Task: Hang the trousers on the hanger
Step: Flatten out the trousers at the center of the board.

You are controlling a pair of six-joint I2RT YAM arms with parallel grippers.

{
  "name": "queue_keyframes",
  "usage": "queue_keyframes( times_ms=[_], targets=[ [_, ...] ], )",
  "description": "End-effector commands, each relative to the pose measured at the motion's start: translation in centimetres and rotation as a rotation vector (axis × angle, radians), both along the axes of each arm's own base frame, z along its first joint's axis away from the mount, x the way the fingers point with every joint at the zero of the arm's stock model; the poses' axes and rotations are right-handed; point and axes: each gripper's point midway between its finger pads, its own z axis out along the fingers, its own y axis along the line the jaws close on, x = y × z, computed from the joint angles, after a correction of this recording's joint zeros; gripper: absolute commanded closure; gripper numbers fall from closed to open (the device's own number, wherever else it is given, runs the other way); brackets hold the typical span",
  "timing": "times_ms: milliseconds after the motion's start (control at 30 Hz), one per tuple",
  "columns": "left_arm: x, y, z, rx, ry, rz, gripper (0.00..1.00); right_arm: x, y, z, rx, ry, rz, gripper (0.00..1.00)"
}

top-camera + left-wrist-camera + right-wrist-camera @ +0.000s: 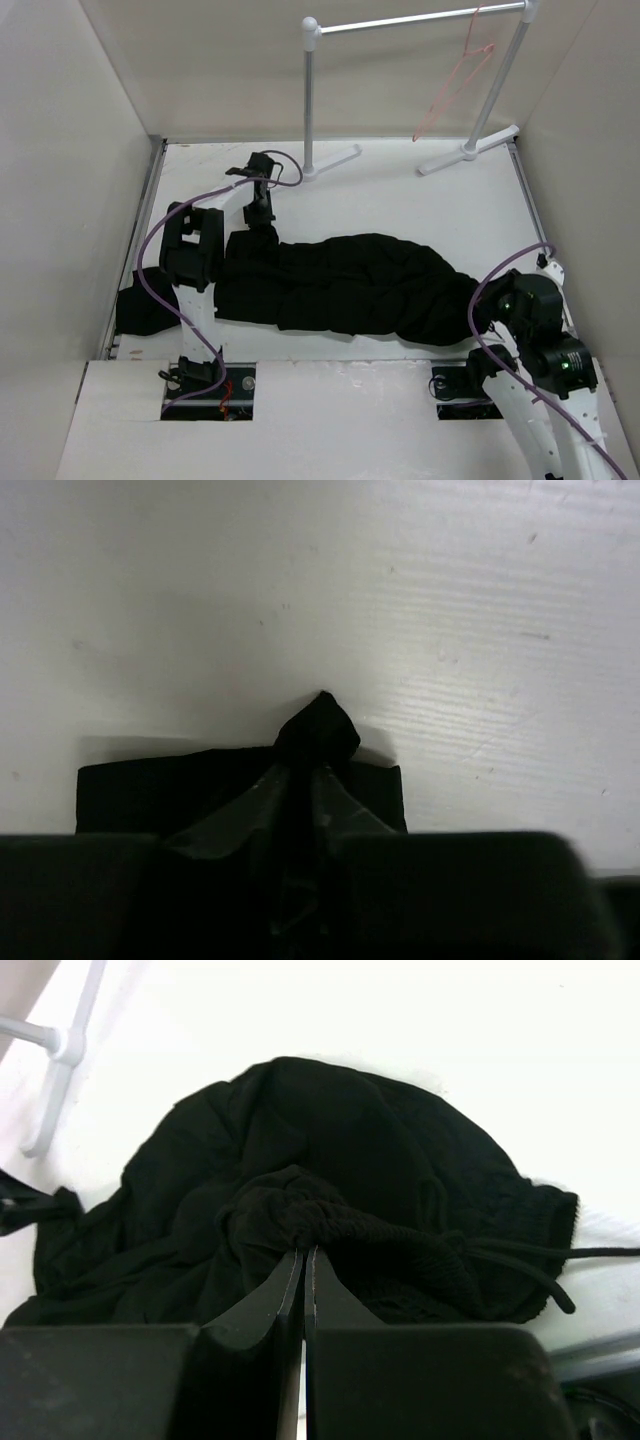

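The waistband is bunched in my fingers, so I should gently move my right gripper to the left in the top view, over the trousers' waist end [462, 292], and let the waistband go.
The black trousers [350, 285] lie stretched left to right across the white table. My left gripper [260, 228] is at the back edge of their left part. In the left wrist view it [300, 770] is shut on a pinch of black cloth [320, 728] that bunches up past the fingertips, with a flat cuff [140, 795] below. My right gripper [480, 308] is at their right end. In the right wrist view it [303, 1252] is shut on the gathered ribbed waistband [330, 1215], with a drawstring [520, 1270] trailing right. The pink wire hanger [455, 85] hangs from the rack bar at the back right.
The white tubular garment rack [400, 22] stands at the back, its feet [468, 152] on the table. Pale walls close in on left and right. A black lump of cloth [145, 305] lies by the left arm's base. Purple cables [150, 270] loop along both arms.
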Motion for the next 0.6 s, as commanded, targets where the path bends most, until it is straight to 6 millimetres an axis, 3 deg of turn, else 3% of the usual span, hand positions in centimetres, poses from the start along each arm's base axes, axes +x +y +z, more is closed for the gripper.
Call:
queue_keyframes(
  times_ms=[0, 67, 133, 200, 300, 467, 533, 567],
  targets=[
    [0.0, 1.8, 1.1, -0.004, -0.024, 0.074, 0.97, 1.8, 0.9, 1.0, 0.029, -0.067, 0.028, 0.95],
    [1.9, 4.6, 4.9, -0.022, -0.158, 0.218, 1.0, 2.4, 1.3, 1.1, 0.041, -0.072, 0.038, 0.95],
    [3.7, 9.0, 9.9, -0.038, -0.314, 0.4, 1.0, 3.0, 1.4, 1.4, 0.046, -0.081, 0.036, 0.95],
    [4.8, 13.4, 14.4, -0.071, -0.44, 0.583, 1.0, 4.0, 1.7, 2.6, 0.052, -0.109, 0.043, 0.95],
    [6.0, 18.3, 19.7, -0.143, -0.582, 0.766, 1.0, 5.1, 2.1, 5.2, 0.046, -0.168, 0.066, 0.96],
    [6.5, 23.5, 23.6, -0.231, -0.699, 0.966, 1.0, 5.2, 2.3, 9.6, 0.015, -0.296, 0.105, 0.97],
    [6.6, 25.4, 24.1, -0.258, -0.733, 1.045, 0.99, 4.2, 2.9, 10.4, 0.016, -0.333, 0.163, 0.98],
    [7.0, 25.9, 24.0, -0.273, -0.734, 1.066, 0.99, 3.5, 3.6, 9.8, 0.027, -0.32, 0.204, 0.98]
  ],
)
